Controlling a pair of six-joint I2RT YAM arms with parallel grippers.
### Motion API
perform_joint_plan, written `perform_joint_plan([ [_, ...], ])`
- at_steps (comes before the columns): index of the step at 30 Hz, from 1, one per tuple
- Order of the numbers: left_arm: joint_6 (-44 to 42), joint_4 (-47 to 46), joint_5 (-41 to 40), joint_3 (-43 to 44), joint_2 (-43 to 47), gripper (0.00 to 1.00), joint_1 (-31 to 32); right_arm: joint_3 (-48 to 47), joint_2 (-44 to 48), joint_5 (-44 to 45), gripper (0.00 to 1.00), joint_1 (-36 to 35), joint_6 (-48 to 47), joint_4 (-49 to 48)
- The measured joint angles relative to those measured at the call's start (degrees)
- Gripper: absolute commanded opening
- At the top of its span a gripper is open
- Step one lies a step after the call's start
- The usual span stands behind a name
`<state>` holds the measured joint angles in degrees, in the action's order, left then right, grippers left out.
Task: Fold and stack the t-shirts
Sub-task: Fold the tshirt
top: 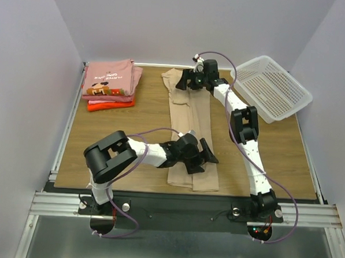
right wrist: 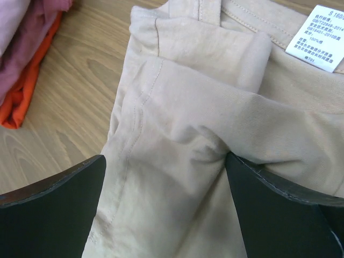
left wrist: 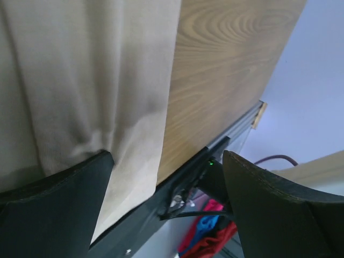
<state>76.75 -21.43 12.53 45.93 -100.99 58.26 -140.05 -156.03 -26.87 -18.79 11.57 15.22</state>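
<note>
I should move my left gripper back and to the left in the top view next, onto the t-shirt's near stack-side corner (top: 170,181), because the tan t-shirt still lies at full length.
The tan t-shirt (top: 190,127) lies folded into a long narrow strip down the middle of the table. My left gripper (top: 204,160) is open at the strip's near right edge. In the left wrist view (left wrist: 166,180) its left finger (left wrist: 59,199) rests on the tan cloth (left wrist: 91,80) and the right one hangs above the table, inside its edge. My right gripper (top: 190,82) is open at the collar end. In the right wrist view (right wrist: 164,188) both fingers straddle a sleeve fold of the tan shirt (right wrist: 183,129). Pink tees (top: 110,78) are stacked on a red-orange one (top: 110,105) at the far left.
A white perforated basket (top: 273,88) sits tilted at the far right corner. The tan shirt's white care label (right wrist: 317,37) shows by the collar. The stack's pink and orange edges (right wrist: 21,80) lie left of the right gripper. The table's front rail (left wrist: 209,156) runs in front of the left gripper.
</note>
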Motion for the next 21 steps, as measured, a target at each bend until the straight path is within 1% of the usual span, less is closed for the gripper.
perform_joint_plan([
  [3, 2.25, -1.11, 1.14, 3.32, -3.21, 0.98, 1.38, -2.47, -1.84, -1.33, 1.00, -0.04, 1.49, -0.61],
  [7, 3.54, 0.74, 0.70, 4.22, -3.26, 0.98, 1.53, -2.54, -1.84, -1.42, 1.00, -0.04, 2.16, -0.90],
  [9, 3.91, 3.17, -0.57, 5.20, -2.93, 0.98, 1.92, -2.51, -1.84, -1.53, 1.00, -0.04, 2.25, -0.96],
  [11, 3.63, 7.04, -2.45, 6.60, -2.16, 0.98, 2.49, -2.43, -1.68, -1.79, 1.00, -0.04, 2.43, -0.98],
  [17, 0.33, 29.35, -10.56, 15.10, -0.17, 0.98, 7.23, -0.02, 0.74, -1.92, 1.00, -0.04, 4.46, -0.61],
  [19, -0.50, 36.54, -14.80, 19.08, 0.79, 0.98, 9.84, 1.62, 2.89, -1.95, 1.00, -0.07, 5.22, -0.04],
  [21, -0.90, 40.17, -17.55, 20.96, 2.71, 0.98, 11.47, 4.50, 6.86, -1.75, 1.00, -0.07, 5.77, 0.74],
])
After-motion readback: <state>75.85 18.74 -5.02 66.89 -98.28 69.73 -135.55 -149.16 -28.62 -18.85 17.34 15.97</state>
